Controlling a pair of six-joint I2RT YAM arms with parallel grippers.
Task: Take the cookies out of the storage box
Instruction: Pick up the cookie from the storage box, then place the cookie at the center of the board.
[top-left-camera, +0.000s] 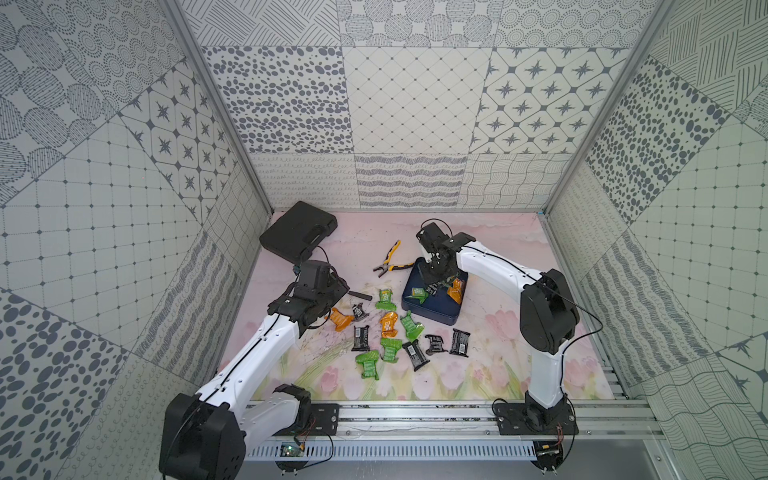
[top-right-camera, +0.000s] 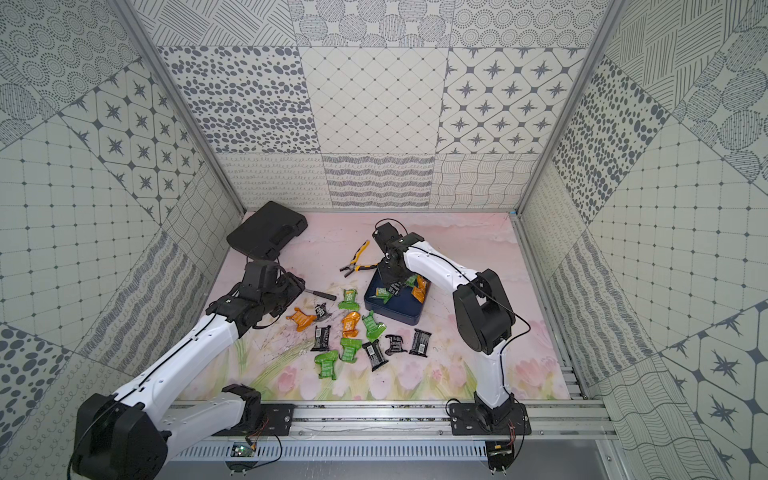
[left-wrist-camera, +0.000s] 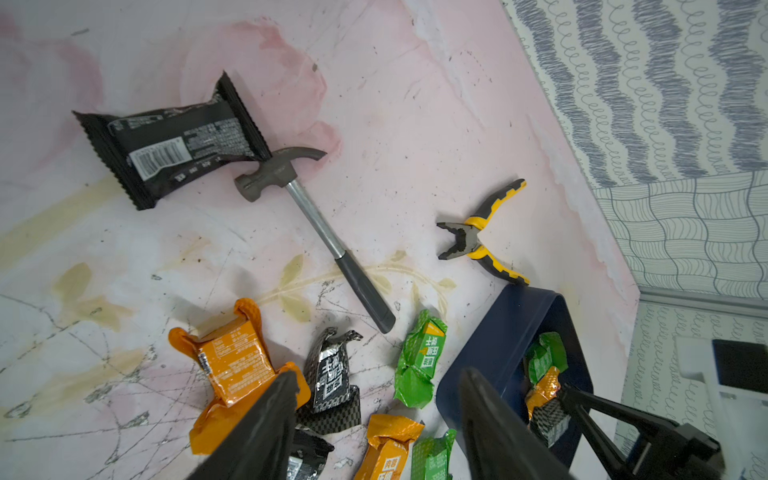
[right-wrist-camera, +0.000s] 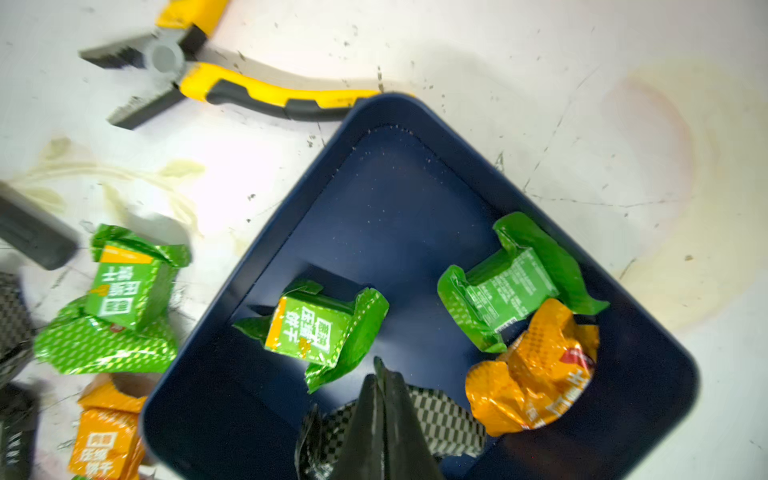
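Note:
My right gripper raises the packet over the box's rim next, moves back and lowers for release, as the clear mat beside the box lies back there.
The navy storage box sits right of centre in both top views. My right gripper reaches into it, shut on a black checkered cookie packet. Two green cookies and an orange one also lie in the box. Several green, orange and black cookies are scattered on the mat in front of the box. My left gripper hangs open above an orange packet and a black one, holding nothing. Another black packet lies by a hammer head.
Yellow-and-black pliers lie just behind the box, touching its far corner. A hammer lies behind the loose packets on the left. A black case lies in the back left corner. Patterned walls close three sides.

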